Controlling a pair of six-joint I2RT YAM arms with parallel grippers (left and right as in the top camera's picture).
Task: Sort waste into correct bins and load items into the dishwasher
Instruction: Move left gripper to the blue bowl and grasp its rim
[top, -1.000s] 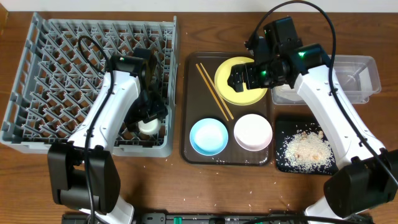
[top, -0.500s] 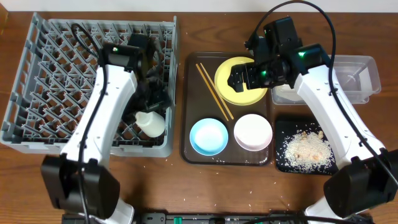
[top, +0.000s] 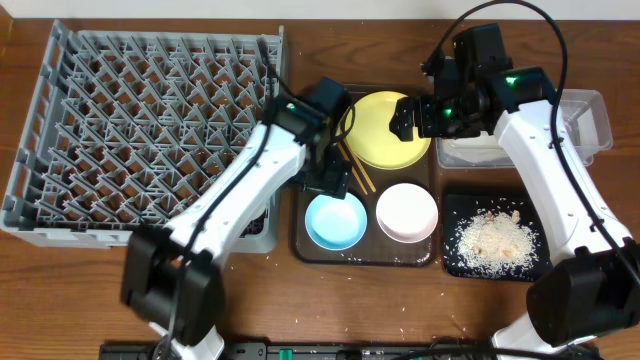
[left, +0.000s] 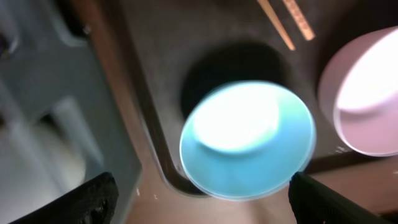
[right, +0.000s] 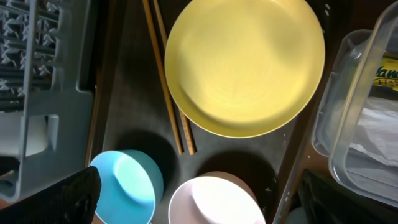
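My left gripper will go down to the light-blue bowl's rim on the side facing the dishwasher rack (top: 150, 120), with one finger outside the bowl, where empty tray leaves room.
My left gripper (top: 325, 178) hangs open over the far rim of the light-blue bowl (top: 335, 220). In the left wrist view the bowl (left: 247, 140) lies between and beyond the open left gripper (left: 211, 205), untouched. My right gripper (top: 413, 117) stands open above the right edge of the yellow plate (top: 385, 130), with nothing in the gripper (right: 205, 205). The chopsticks (top: 352, 168) lie left of the plate and the white bowl (top: 407, 212) sits below it. The white cup (left: 37, 163) rests in the grey dishwasher rack (top: 150, 120); my left arm hides it overhead.
Plate, bowls and chopsticks sit on a brown serving tray (top: 300, 245). At right, the clear tub (top: 592, 120) holds a green-yellow wrapper (right: 387, 71) and crumpled white plastic (right: 379, 134). The black tray (top: 452, 262) holds rice scraps. Loose grains dot the table in front.
My left arm swung right from the rack to over the brown tray, leaving the white cup in the rack, its jaws opening wider. My right arm shifted slightly right, exposing more of the plate.
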